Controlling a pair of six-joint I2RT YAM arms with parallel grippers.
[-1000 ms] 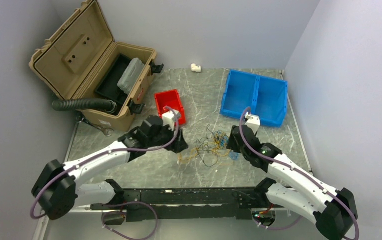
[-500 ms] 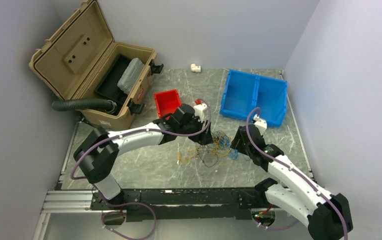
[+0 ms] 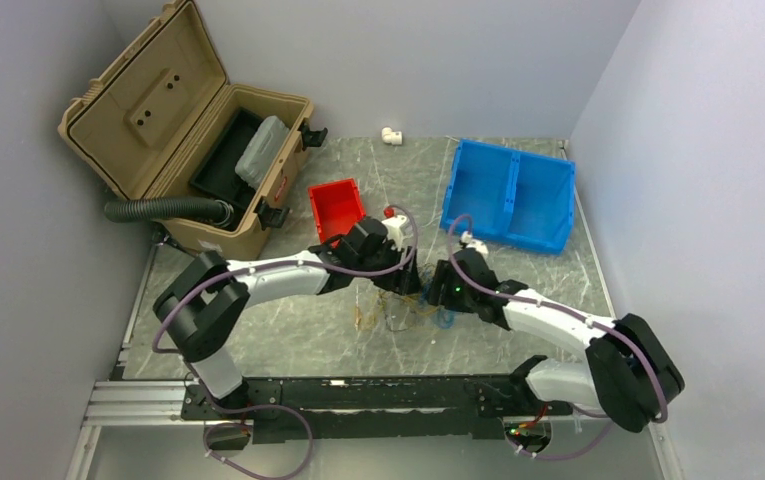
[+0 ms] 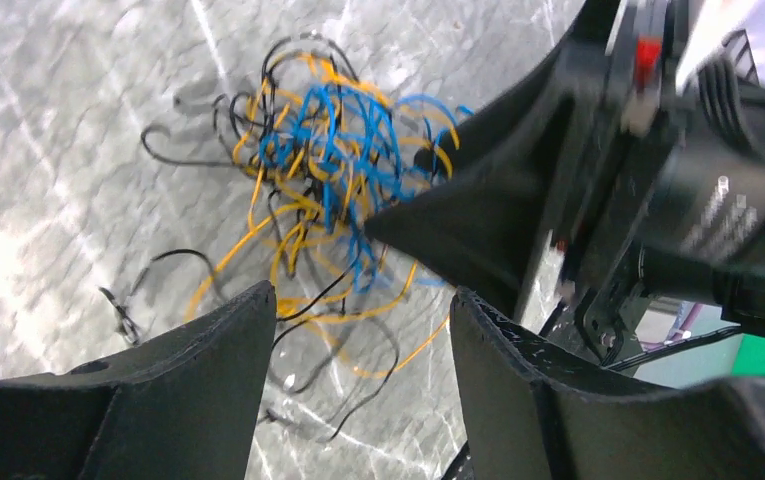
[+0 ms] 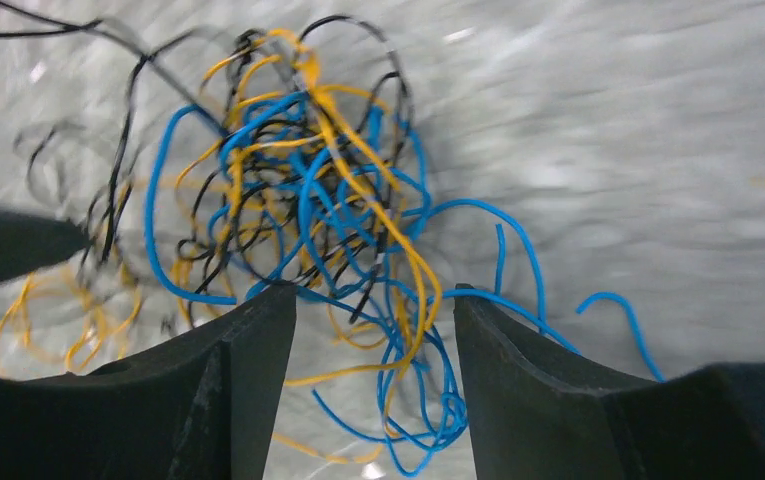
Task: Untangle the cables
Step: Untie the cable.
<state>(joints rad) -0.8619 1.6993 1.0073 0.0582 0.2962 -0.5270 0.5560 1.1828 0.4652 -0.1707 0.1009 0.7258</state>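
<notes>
Next, my left gripper lowers onto the bunched blue and black cable loops where the cables cross thickest. Those loops lie below it, just beyond its open fingers.
The cables [image 3: 413,305] are a small tangle of hair-thin orange-yellow, blue and black wire loops on the grey marbled table. In the left wrist view the tangle [image 4: 328,170] lies just beyond my open left gripper [image 4: 363,305], with loose yellow and black strands between its jaws. In the right wrist view the tangle [image 5: 308,210] lies in front of my open right gripper [image 5: 373,300], with blue and yellow loops between its jaws. In the top view my left gripper [image 3: 405,285] and right gripper [image 3: 436,290] face each other across the tangle.
A red bin [image 3: 336,206] stands behind the left arm, a blue two-part bin [image 3: 508,192] at the back right. An open tan case [image 3: 173,130] with a black ribbed hose [image 3: 163,209] stands at the back left. A small white fitting [image 3: 391,134] lies by the back wall.
My left arm swung right from beside the red bin to the tangle. My right gripper moved left onto the tangle's right side. The two grippers now nearly meet over the wires.
</notes>
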